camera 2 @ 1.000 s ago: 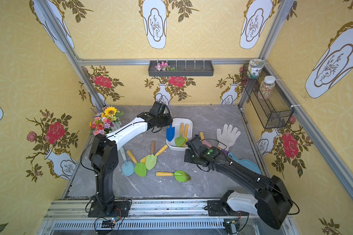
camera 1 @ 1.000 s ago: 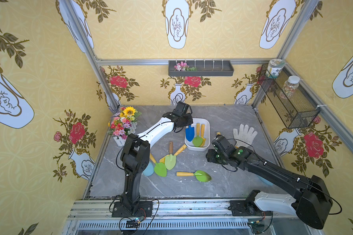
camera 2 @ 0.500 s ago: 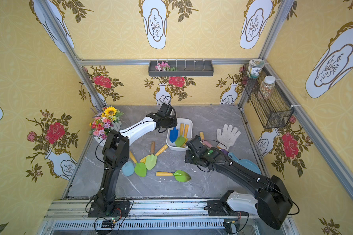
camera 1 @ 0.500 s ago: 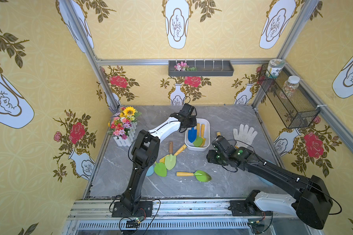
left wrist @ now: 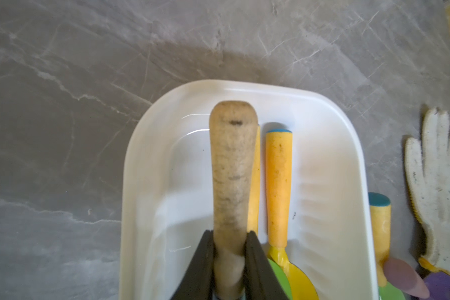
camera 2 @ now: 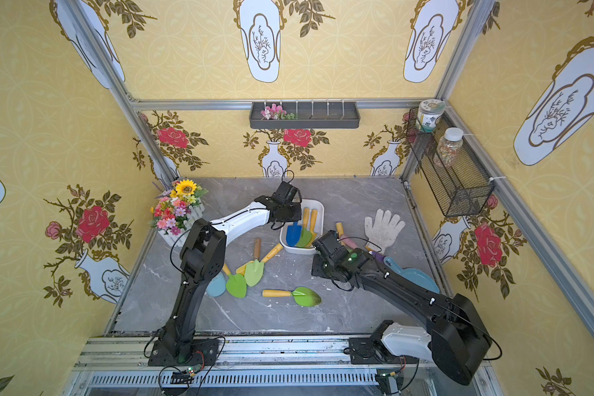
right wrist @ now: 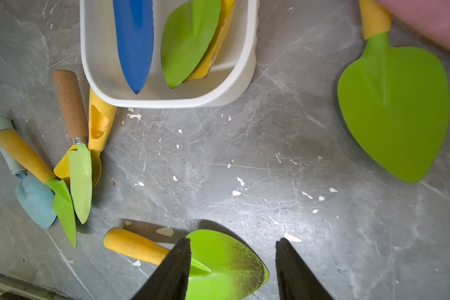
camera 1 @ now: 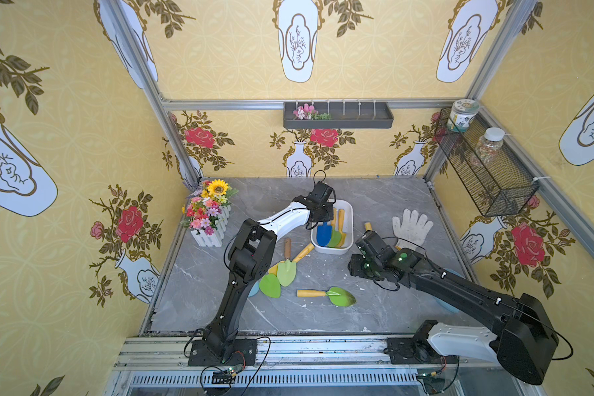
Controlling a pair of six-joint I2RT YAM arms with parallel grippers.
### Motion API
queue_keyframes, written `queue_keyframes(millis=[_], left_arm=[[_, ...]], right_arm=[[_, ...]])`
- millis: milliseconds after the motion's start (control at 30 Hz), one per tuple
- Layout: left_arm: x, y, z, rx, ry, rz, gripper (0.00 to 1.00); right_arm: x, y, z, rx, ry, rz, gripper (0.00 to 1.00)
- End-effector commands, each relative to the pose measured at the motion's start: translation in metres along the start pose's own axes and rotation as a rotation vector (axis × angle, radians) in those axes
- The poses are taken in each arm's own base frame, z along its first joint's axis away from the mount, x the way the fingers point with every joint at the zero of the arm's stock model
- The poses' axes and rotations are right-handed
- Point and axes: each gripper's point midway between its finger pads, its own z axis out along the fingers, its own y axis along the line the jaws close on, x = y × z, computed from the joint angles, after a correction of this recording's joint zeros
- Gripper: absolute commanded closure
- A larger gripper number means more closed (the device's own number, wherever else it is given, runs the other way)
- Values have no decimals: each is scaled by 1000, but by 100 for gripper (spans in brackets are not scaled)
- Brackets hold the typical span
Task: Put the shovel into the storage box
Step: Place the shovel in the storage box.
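I should lower my left gripper a little and release the blue-bladed shovel beside the yellow shovel handles, since the bare bottom of the box is below it.
The storage box point(camera 1: 344, 249) point(camera 2: 319, 209) is a white tub in mid-table, with a green and a yellow shovel lying in it. My left gripper point(camera 1: 324, 218) point(camera 2: 294, 219) point(left wrist: 230, 235) is shut on the pale wooden handle of a blue-bladed shovel point(left wrist: 231, 166). Its blade point(camera 1: 323, 234) point(right wrist: 134, 39) sits inside the box point(right wrist: 242, 78), beside the green one. My right gripper point(camera 1: 353, 270) point(right wrist: 233, 241) hangs open over the table in front of the box. A green shovel with a yellow handle point(camera 1: 336, 295) point(right wrist: 218, 259) lies under its fingers, not gripped.
Several more shovels lie in a pile point(camera 1: 282, 274) left of the box. A white glove point(camera 1: 411, 226) and a large green shovel point(right wrist: 392, 104) lie to the right. A flower planter point(camera 1: 208, 219) stands at the far left. Paint flakes dot the table.
My left gripper has carried the blue shovel a little to the right and nearer, further over the box. The right arm has not moved.
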Motion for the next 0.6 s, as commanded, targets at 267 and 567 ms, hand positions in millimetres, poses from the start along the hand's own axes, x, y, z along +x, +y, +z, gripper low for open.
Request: queue_keyframes(millis=[267, 567], left_arm=[[17, 13, 18, -56, 33, 23, 77], [12, 7, 8, -48, 18, 26, 62]], right_arm=[[-2, 1, 4, -3, -9, 10, 44], [-3, 3, 6, -4, -7, 11, 43]])
